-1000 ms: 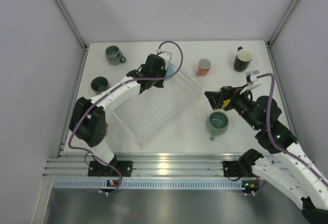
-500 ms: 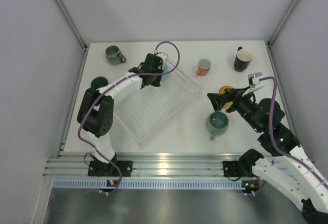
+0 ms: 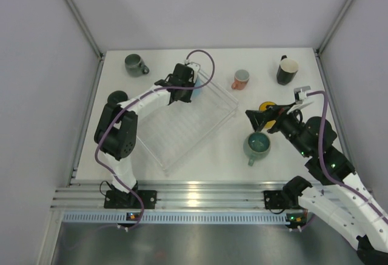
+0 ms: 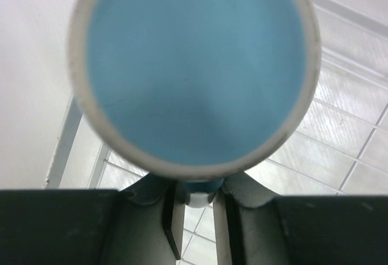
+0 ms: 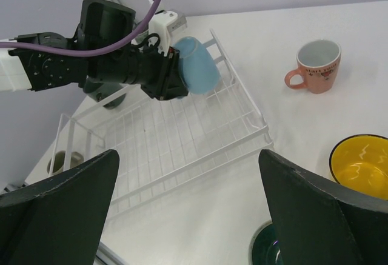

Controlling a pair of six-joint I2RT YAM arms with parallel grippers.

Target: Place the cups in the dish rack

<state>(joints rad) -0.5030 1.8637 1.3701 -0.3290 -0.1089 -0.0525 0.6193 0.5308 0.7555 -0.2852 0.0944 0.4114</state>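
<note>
The mug's opening faces up. My right gripper should tilt down and lower back onto the pale teal-green mug's rim [image 3: 268, 144], on the side of that mug away from the rack [image 3: 182, 128].
My left gripper [image 3: 185, 87] is shut on the handle of a light blue mug [image 3: 195, 85], held bottom-up over the far corner of the white wire dish rack [image 3: 182, 128]. In the left wrist view the mug's base [image 4: 194, 65] fills the frame, with the handle pinched between my fingers [image 4: 173, 216]. My right gripper [image 3: 251, 116] is open and empty, above the table between a yellow mug [image 3: 267, 105] and a pale teal-green mug [image 3: 257, 145]. The right wrist view shows the blue mug [image 5: 197, 74] over the rack [image 5: 182, 137].
A salmon pink mug [image 3: 240, 79] and a black mug with cream inside [image 3: 287, 70] stand at the far right. A dark grey-green mug [image 3: 134, 64] stands at the far left. A small dark mug [image 3: 116, 99] stands left of the rack.
My left arm has shifted a little with the blue mug still held over the rack's far corner. My right gripper has drawn back slightly, uncovering the yellow mug.
</note>
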